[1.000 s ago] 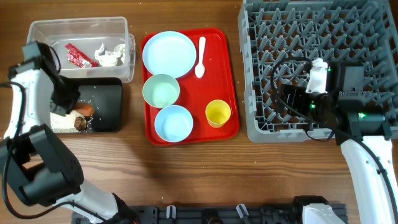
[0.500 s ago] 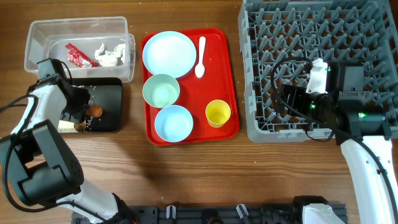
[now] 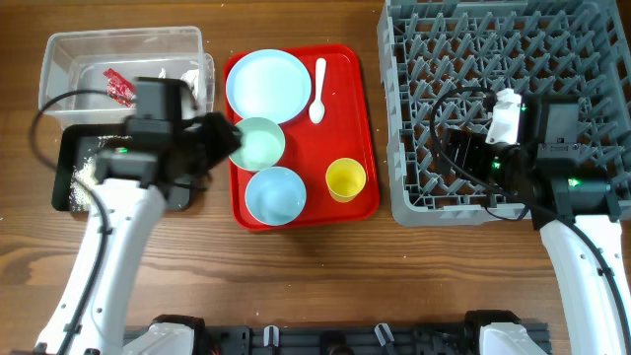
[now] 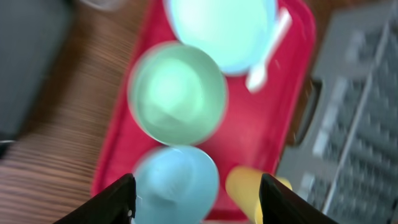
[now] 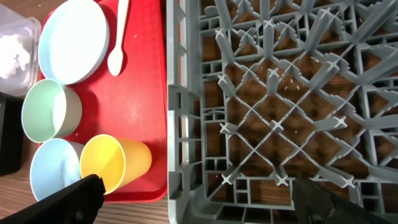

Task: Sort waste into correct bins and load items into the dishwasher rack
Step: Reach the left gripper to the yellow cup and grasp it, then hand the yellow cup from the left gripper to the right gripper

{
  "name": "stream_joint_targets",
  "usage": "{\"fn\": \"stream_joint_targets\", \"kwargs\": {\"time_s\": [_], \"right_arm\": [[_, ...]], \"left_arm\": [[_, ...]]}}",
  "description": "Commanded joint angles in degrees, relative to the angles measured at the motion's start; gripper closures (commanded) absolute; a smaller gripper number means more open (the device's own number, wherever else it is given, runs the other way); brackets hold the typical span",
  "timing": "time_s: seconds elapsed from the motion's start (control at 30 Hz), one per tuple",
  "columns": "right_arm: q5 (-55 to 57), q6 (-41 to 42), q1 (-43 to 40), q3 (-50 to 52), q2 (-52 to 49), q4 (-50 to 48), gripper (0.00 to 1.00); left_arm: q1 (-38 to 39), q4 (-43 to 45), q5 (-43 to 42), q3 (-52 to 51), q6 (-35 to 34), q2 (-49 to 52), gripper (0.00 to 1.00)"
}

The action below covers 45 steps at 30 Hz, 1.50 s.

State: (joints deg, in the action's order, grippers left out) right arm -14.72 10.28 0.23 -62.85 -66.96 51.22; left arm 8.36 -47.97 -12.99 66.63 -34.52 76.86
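Note:
The robot's empty left gripper will tilt and come down past the bowls in between onto the yellow cup (image 3: 345,179) (image 4: 249,186), which stands below it, to the right in the overhead view.
My left gripper (image 3: 227,139) hangs open over the left edge of the red tray (image 3: 361,118), by the mint bowl (image 3: 260,144). In its blurred wrist view the gripper (image 4: 199,202) is empty, with the blue bowl (image 4: 177,183) below the gap and the yellow cup (image 4: 249,186) near the right finger. The plate (image 3: 266,84), spoon (image 3: 317,89), blue bowl (image 3: 274,194) and cup (image 3: 345,179) lie on the tray. My right gripper (image 3: 446,153) is open above the front left of the dishwasher rack (image 3: 513,59), holding nothing (image 5: 208,202). A red wrapper (image 3: 118,85) and white paper (image 5: 12,55) lie in the clear tub (image 3: 118,44).
The black tray (image 3: 67,163) sits in front of the tub, mostly covered by my left arm. White grains (image 3: 83,184) show at its left side. A strip of bare wood separates the red tray from the rack's left wall (image 5: 180,124).
My left gripper has opened and swung right, from over the black tray to the bowls on the red tray. The right arm has not moved.

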Motion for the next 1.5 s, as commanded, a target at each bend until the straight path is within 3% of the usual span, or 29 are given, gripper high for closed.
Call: {"fn": "stream_joint_targets", "kwargs": {"time_s": [0.0, 0.07, 0.23, 0.53, 0.63, 0.73, 0.93, 1.03, 1.13, 1.2, 1.27, 1.37, 1.47], "right_arm": [[0.6, 0.4, 0.1, -1.3, -0.2, 0.0, 0.00], [0.6, 0.4, 0.1, -1.3, -0.2, 0.1, 0.00], [0.6, 0.4, 0.1, -1.3, -0.2, 0.0, 0.00], [0.6, 0.3, 0.1, -1.3, -0.2, -0.2, 0.00], [0.7, 0.2, 0.1, -1.3, -0.2, -0.2, 0.00], [0.9, 0.2, 0.1, -1.3, -0.2, -0.2, 0.00], [0.8, 0.4, 0.1, -1.3, -0.2, -0.2, 0.00], [-3.1, 0.2, 0.1, -1.3, -0.2, -0.7, 0.00], [-12.2, -0.8, 0.1, -1.2, -0.3, -4.9, 0.00], [-24.9, -1.3, 0.1, 0.1, -0.5, -12.5, 0.00], [-37.1, -1.3, 0.1, 0.7, -2.1, -20.2, 0.00], [-53.0, -1.2, 0.8, 0.7, -6.1, -30.4, 0.00], [-60.7, -1.1, 3.2, 0.7, -10.6, -36.0, 0.00]], "left_arm": [[12.1, 4.5, 2.8, 0.5, 2.2, 5.3, 0.34], [17.1, 8.4, 3.2, 0.5, 4.2, 11.0, 0.35], [20.8, 18.8, 3.0, 0.6, 4.3, 22.0, 0.42], [24.4, 16.3, 1.1, 2.0, 14.9, 25.8, 0.41], [24.5, 15.6, 1.3, 2.0, 14.9, 27.8, 0.56], [24.5, 15.9, 2.2, 2.0, 14.6, 27.9, 0.94], [23.6, 13.2, -0.1, 6.7, 10.1, 25.6, 0.96], [19.0, 8.1, -10.7, 12.1, 10.1, 21.5, 0.96], [9.8, 8.7, -30.7, 12.9, 10.7, 17.7, 0.96], [2.8, 9.3, -48.2, 12.9, 13.6, 17.8, 0.96], [-0.5, 9.4, -59.6, 12.9, 17.9, 18.1, 0.96], [-0.2, 9.4, -64.4, 12.9, 20.9, 18.1, 0.96], [2.8, 10.5, -67.5, 12.9, 22.4, 18.1, 0.96]]}}
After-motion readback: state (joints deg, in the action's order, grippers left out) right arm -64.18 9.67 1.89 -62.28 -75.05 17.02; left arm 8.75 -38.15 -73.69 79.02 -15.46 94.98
